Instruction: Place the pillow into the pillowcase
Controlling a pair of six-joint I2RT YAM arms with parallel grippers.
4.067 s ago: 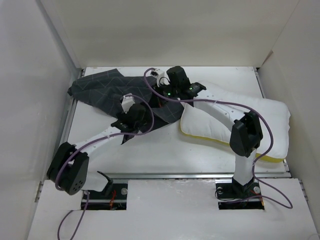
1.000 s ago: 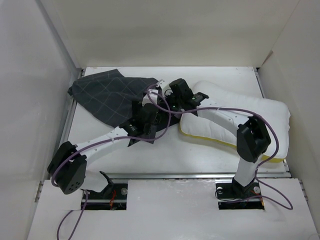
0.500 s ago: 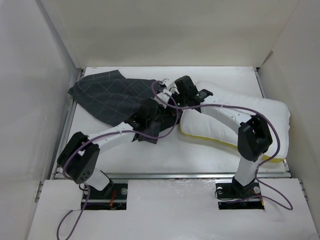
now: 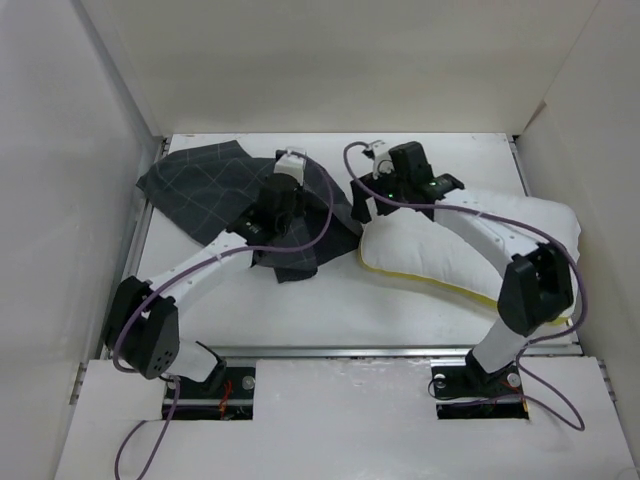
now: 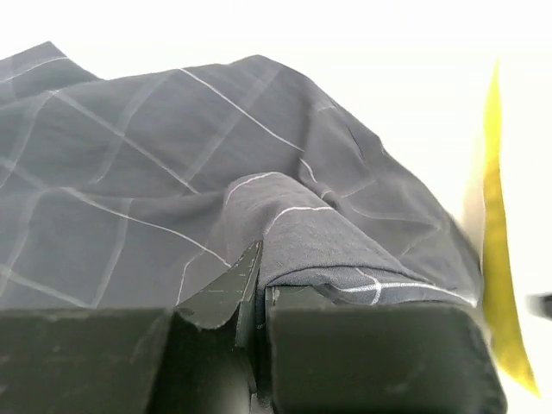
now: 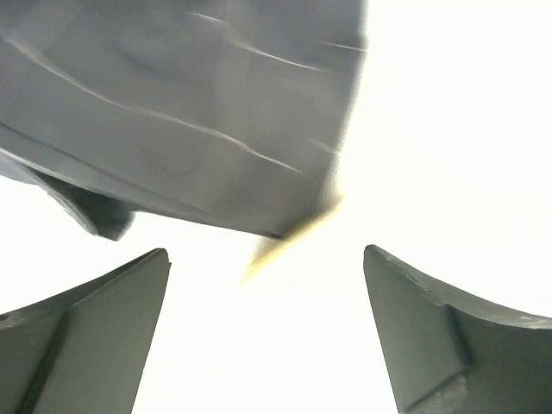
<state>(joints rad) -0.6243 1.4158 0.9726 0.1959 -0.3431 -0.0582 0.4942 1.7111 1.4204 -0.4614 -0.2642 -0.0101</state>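
The right gripper moves to the right in the top view and down onto the pillow's white top next, since it lies clear of the pillowcase there.
The dark grid-checked pillowcase lies crumpled at the back left, its right edge overlapping the left end of the white pillow. My left gripper is shut on a raised fold of the pillowcase; in the left wrist view cloth is pinched between the fingers, and the pillow's yellow seam shows at the right. My right gripper hangs open over the pillow's left end. In the right wrist view its gripper holds nothing, with the pillowcase and the yellow seam beyond it.
White walls enclose the table on the left, back and right. A metal rail runs along the near edge just behind the arm bases. Purple cables loop over both arms.
The left gripper shut on a pillowcase fold and drew back towards the rear. The right gripper let go of the cloth, opened wide and moved right over the pillow's end.
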